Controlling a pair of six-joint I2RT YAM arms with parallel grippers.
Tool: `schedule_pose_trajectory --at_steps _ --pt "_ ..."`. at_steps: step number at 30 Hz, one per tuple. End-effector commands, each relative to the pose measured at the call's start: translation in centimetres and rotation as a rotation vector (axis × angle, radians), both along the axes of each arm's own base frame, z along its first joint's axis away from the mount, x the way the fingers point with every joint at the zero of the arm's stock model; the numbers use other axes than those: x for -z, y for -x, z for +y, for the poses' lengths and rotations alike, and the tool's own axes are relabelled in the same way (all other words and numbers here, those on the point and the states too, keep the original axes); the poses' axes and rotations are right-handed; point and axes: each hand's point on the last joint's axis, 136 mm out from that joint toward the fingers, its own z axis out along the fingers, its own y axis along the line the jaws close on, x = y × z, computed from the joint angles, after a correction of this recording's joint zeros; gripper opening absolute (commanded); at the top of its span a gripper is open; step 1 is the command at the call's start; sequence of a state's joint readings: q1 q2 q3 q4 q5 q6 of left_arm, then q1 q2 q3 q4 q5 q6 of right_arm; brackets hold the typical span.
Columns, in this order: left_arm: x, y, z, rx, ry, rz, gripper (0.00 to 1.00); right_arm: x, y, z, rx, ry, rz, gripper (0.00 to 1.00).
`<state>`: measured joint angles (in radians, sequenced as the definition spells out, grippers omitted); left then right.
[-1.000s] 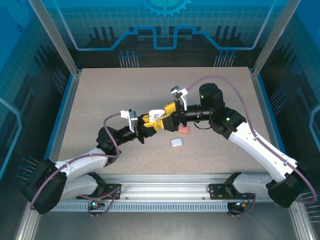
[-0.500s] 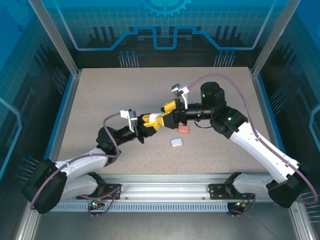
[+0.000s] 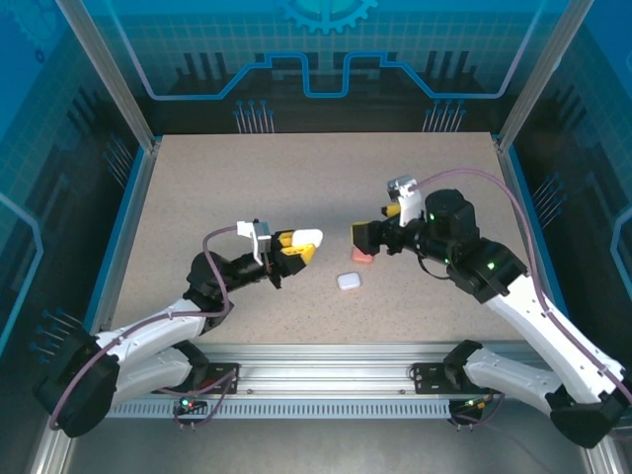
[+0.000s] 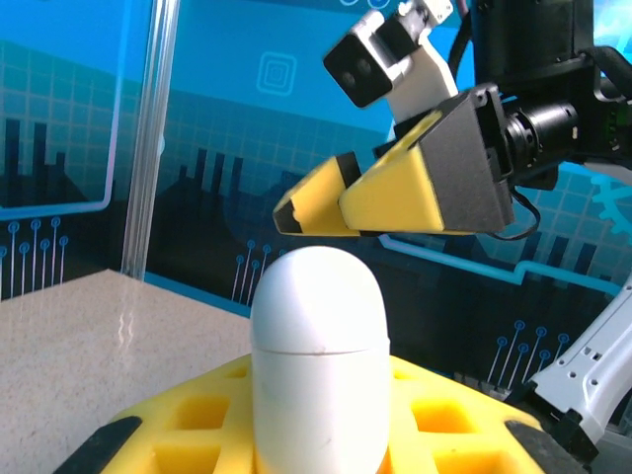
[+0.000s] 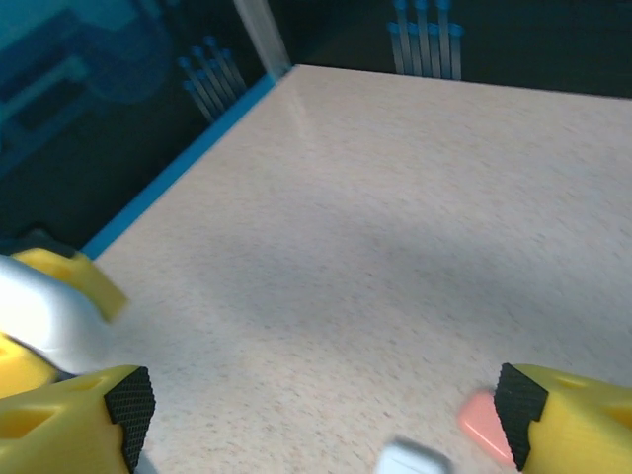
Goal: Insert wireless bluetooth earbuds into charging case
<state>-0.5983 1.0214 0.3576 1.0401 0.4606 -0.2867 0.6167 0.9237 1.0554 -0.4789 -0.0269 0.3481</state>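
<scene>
The closed charging case will go down to the open table beside the lying white case, as my left gripper tilts downward and lowers it there to release it.
My left gripper (image 3: 294, 244) is shut on a closed white pebble-shaped charging case (image 3: 305, 238), which stands upright between the yellow fingers (image 4: 197, 425) in the left wrist view (image 4: 318, 346). My right gripper (image 3: 359, 237) hangs open a short way to the right of it, nothing between its fingertips (image 5: 326, 425). It shows from the side in the left wrist view (image 4: 395, 193). The held case appears blurred at the left edge of the right wrist view (image 5: 44, 316). The earbuds are out of view.
A salmon-pink case (image 3: 363, 256) lies on the speckled table (image 3: 247, 178) just below the right gripper, and a white case (image 3: 349, 281) lies in front of it. Both show in the right wrist view, pink (image 5: 484, 423) and white (image 5: 415, 459). Blue walls and metal posts ring the table.
The right gripper has pulled back to the right, away from the left gripper, and now stands open. The white case stays in the left gripper.
</scene>
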Motion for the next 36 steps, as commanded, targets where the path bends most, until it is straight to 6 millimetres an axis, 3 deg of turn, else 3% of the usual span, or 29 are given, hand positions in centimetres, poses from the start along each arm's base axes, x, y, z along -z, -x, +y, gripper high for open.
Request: schedule_pose_trajectory --at_steps 1,5,10,15,22,36 --pt "1.2 -0.2 0.4 -0.028 -0.039 0.043 0.12 2.0 -0.2 -1.5 0.060 -0.001 0.014 0.95" --pt "2.8 -0.8 0.3 -0.037 -0.069 0.146 0.11 3.9 0.3 -1.8 0.053 0.016 0.058 0.96" --pt "6.4 -1.9 -0.4 -0.027 -0.109 0.363 0.09 6.2 0.2 -3.8 0.150 0.097 0.121 0.96" --pt "12.1 -3.9 -0.6 -0.103 -0.227 0.615 0.05 6.3 0.2 -4.4 0.166 0.113 0.115 0.96" --pt "17.4 -5.8 -1.3 -0.157 -0.312 0.834 0.05 6.7 0.3 -5.2 0.189 0.139 0.121 0.97" --pt "25.1 -7.7 -2.7 -0.204 -0.423 1.160 0.11 7.5 0.5 -6.3 0.209 0.154 0.130 0.97"
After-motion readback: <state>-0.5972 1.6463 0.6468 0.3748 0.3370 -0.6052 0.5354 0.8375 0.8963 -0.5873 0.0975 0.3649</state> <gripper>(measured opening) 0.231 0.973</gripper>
